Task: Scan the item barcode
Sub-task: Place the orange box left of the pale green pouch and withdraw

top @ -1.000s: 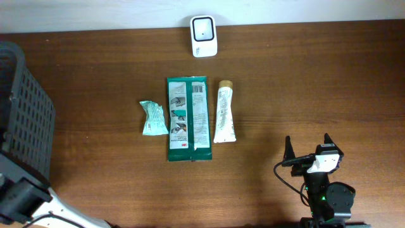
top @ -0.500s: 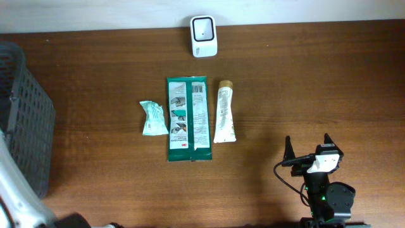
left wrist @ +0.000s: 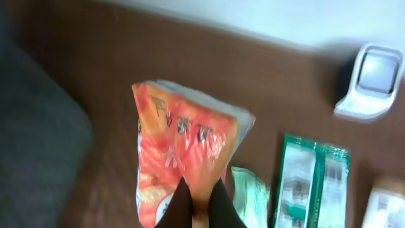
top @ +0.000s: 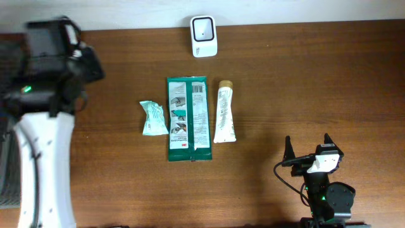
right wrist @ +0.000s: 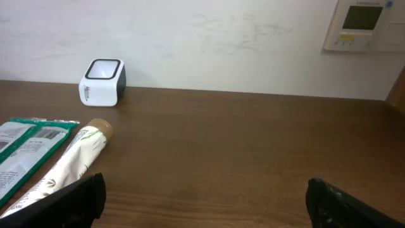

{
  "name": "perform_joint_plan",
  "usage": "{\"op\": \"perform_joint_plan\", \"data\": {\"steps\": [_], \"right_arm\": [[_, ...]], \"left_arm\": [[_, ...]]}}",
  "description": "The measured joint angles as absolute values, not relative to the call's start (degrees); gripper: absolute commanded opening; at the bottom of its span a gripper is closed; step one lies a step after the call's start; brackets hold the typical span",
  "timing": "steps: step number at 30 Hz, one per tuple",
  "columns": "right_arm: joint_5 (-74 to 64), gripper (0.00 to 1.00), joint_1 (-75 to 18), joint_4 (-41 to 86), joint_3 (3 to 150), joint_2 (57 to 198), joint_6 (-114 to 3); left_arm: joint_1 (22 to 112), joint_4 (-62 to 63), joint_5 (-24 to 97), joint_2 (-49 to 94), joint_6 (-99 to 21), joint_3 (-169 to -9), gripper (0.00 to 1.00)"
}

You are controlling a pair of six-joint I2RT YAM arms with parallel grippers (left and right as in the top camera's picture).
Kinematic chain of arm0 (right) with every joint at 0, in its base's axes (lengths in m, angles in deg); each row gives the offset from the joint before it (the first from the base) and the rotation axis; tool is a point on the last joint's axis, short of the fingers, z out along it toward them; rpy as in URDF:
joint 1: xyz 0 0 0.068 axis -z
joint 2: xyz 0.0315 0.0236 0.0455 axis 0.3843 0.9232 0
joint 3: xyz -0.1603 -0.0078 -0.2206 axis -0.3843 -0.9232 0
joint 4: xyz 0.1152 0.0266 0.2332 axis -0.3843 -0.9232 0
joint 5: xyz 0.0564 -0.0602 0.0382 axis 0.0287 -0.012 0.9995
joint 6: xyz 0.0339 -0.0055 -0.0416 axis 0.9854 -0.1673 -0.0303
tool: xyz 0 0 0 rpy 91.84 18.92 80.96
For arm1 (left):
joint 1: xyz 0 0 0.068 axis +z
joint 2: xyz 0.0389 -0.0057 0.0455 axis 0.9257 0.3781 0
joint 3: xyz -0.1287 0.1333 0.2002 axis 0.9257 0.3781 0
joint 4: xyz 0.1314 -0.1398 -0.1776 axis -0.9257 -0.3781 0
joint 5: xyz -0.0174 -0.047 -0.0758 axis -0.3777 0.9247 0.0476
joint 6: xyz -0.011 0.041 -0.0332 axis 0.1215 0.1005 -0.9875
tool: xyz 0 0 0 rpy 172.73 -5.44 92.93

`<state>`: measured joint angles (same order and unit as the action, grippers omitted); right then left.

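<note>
My left gripper holds the orange packet and needs to carry it right in the overhead view, lower it and release it, since bare tabletop by the green packet is below.
My left gripper [left wrist: 201,212] is shut on the lower edge of an orange snack packet [left wrist: 183,145], which hangs above the table's left part. From overhead, the left arm [top: 54,57] covers the packet. The white barcode scanner [top: 204,36] stands at the table's far edge, up and to the right of the packet in the left wrist view [left wrist: 373,82]. My right gripper [top: 309,149] rests open and empty near the front right, its fingertips wide apart [right wrist: 205,202].
A small green packet [top: 152,118], a long green pack [top: 187,118] and a white tube [top: 224,111] lie side by side mid-table. A dark basket [left wrist: 31,145] sits at the left edge, mostly under the left arm.
The left arm has swung from the front left corner up over the table's left side, now covering the basket. The right arm has not moved.
</note>
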<state>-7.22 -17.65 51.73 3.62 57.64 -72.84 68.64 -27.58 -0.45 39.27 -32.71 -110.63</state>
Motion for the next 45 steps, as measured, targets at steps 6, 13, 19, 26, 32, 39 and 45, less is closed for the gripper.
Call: {"op": "perform_joint_plan", "data": {"steps": [6, 13, 19, 26, 32, 39, 45], "right_arm": [[-7.2, 0.98, -17.7, 51.7, 3.6, 57.6, -72.9], [-7.2, 0.98, -17.7, 51.7, 3.6, 57.6, -72.8], [-7.2, 0.98, -17.7, 51.7, 3.6, 57.6, -72.8], [-7.2, 0.98, -17.7, 51.7, 3.6, 57.6, -72.9], [-7.2, 0.98, -17.7, 51.7, 3.6, 57.6, -72.8], [-7.2, 0.98, -17.7, 51.7, 3.6, 57.6, -72.9], [-7.2, 0.98, -17.7, 51.7, 3.6, 57.6, -72.9]], "left_arm": [[67.1, -32.3, 0.0, 49.1, -37.1, -103.9, 0.0], [66.7, -25.0, 1.2, 57.7, -38.2, -93.0, 0.0], [66.7, -15.2, 3.3, 59.8, -36.7, -86.7, 0.0], [66.7, -11.5, 6.0, 59.8, -33.3, -83.5, 0.33], [66.7, -11.6, 6.9, 59.8, -32.5, -83.6, 0.46], [66.7, -21.7, 7.0, 59.7, -32.4, -96.2, 0.47], [67.8, -32.1, 7.0, 56.4, -32.0, -117.6, 0.67]]}}
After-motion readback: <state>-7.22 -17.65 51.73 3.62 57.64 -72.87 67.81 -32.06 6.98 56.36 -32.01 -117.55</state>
